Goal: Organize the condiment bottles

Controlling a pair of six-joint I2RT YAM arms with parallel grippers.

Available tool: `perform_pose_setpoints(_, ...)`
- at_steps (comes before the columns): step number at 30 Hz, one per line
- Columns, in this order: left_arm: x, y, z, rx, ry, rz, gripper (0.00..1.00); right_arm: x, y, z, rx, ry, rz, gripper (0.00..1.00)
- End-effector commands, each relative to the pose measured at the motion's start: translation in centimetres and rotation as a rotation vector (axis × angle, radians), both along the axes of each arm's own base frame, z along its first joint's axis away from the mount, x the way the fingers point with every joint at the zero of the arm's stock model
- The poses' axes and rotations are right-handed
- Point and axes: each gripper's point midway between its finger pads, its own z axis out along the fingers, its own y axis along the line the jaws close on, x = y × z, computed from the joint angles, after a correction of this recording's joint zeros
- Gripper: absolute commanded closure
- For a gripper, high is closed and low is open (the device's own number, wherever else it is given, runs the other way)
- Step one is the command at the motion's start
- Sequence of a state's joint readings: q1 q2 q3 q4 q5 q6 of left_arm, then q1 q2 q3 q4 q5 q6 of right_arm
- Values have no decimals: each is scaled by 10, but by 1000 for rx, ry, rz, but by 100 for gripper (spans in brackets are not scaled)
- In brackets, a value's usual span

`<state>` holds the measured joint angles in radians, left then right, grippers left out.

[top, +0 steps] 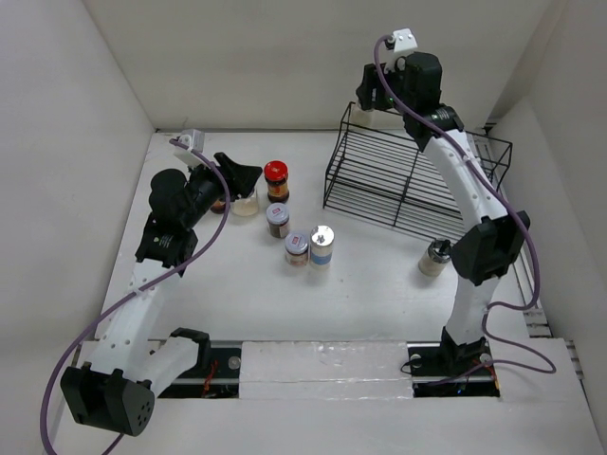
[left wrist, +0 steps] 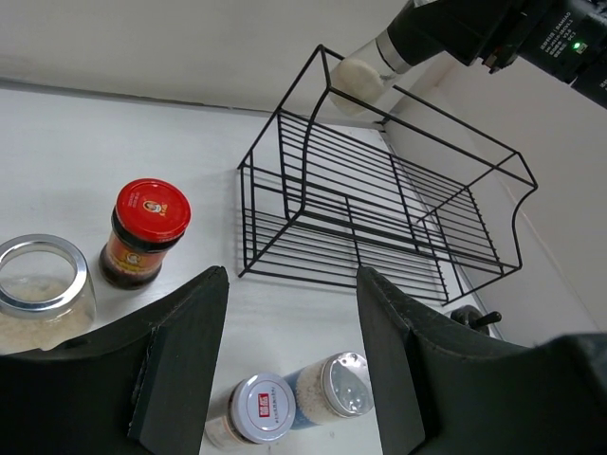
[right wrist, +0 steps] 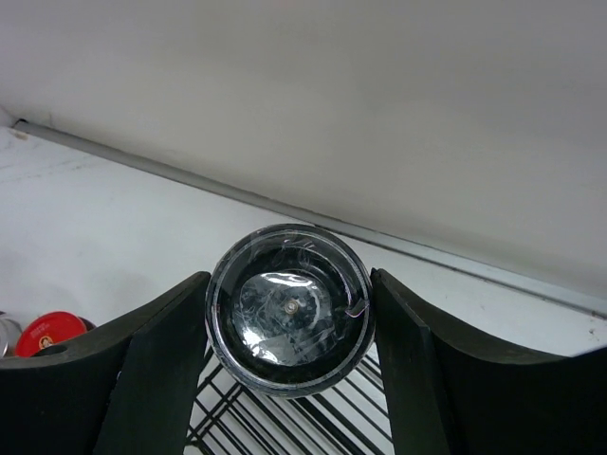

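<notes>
The spot at the end of the rack's upper shelf (top: 358,147) nearest the red-capped jar is empty, so my right gripper should lower the clear bottle onto it and let go.
My right gripper (right wrist: 290,313) is shut on a clear bottle (right wrist: 289,305), seen end-on, and holds it above the back left corner of the black wire rack (top: 408,180). In the left wrist view that bottle (left wrist: 362,76) shows pale contents. My left gripper (top: 239,176) is open and empty, raised over the left group. There stand a red-capped jar (top: 276,178), a silver-rimmed jar of pale contents (top: 246,205), a brown-filled jar (top: 278,220), a white-capped jar (top: 297,249) and a silver-topped shaker (top: 322,245). A dark-capped bottle (top: 435,257) stands by the right arm.
The rack (left wrist: 379,213) stands at the back right, its open front facing the arms, with nothing on it. White walls close in the table on the left, back and right. The right arm's lower link (top: 474,284) rises beside the dark-capped bottle.
</notes>
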<state>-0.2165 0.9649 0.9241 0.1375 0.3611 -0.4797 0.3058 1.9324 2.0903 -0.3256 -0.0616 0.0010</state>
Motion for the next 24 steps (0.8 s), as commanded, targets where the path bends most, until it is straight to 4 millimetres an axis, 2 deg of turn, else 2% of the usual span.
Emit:
perform_pose_setpoints(1,-2,-1,9,0,-49,-7,48,-15,-2,73,54,-193,26,49)
perform_pose_setpoints(5,-3,-2,11,-2,-58,-16,48,0,5,33,33,-121,37,47)
perform_pose_setpoints(6,-3,-2,12,-2,-58,-16,48,6,6,12,21,-77,37,44)
perform_pose_setpoints(9,-3,-2,12,-10,-54,-16,48,13,11,-11,19,-33,46,42)
perform_pose_setpoints(10,-3,-2,12,-10,-54,-16,48,15,12,-18,24,-19,45,42)
perform_pose_setpoints(12,-3,-2,12,-10,-54,-16,48,16,15,-15,25,-30,37,38)
perform_pose_setpoints(14,-5,-2,15,-11,-63,-16,48,18,16,-18,25,-30,37,30)
perform_pose_setpoints(17,-5,-2,15,-11,-63,-16,48,17,16,-2,33,-58,38,18)
perform_pose_setpoints(19,-7,-1,18,-13,-72,-16,48,16,13,6,34,-65,27,14)
perform_pose_setpoints(20,-7,-1,18,-13,-72,-16,48,11,12,21,52,-88,26,7)
perform_pose_setpoints(22,-5,1,18,-13,-72,2,46,1,3,46,62,-131,-6,1)
perform_pose_setpoints(24,-5,2,16,-20,-57,12,45,-23,-11,76,76,-181,-39,0)
